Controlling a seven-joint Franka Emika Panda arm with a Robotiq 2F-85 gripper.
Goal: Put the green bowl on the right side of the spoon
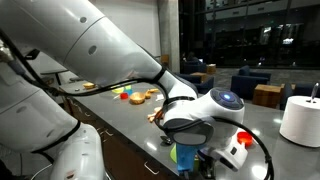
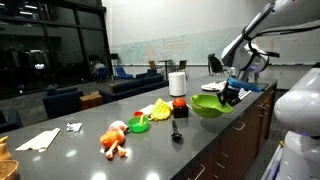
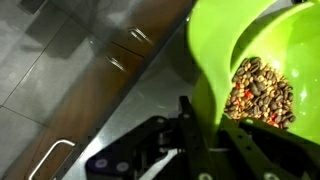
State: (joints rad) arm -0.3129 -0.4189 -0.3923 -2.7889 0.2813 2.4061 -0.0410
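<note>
The gripper moves down toward the bare counter below the lime-green bowl next and releases the bowl's rim. The bowl still hangs above the counter beside the dark spoon.
The lime-green bowl is held at the counter's near end, its rim pinched between my gripper's fingers. In the wrist view the bowl fills the upper right and holds brown and red beans. My gripper is shut on its rim. The dark spoon lies on the counter just left of the bowl in an exterior view. In an exterior view the arm and gripper hide most of the bowl.
A small darker green dish, a red item, a yellow item and an orange toy lie on the grey counter. A paper towel roll stands behind. Cabinet doors and floor show below the counter edge.
</note>
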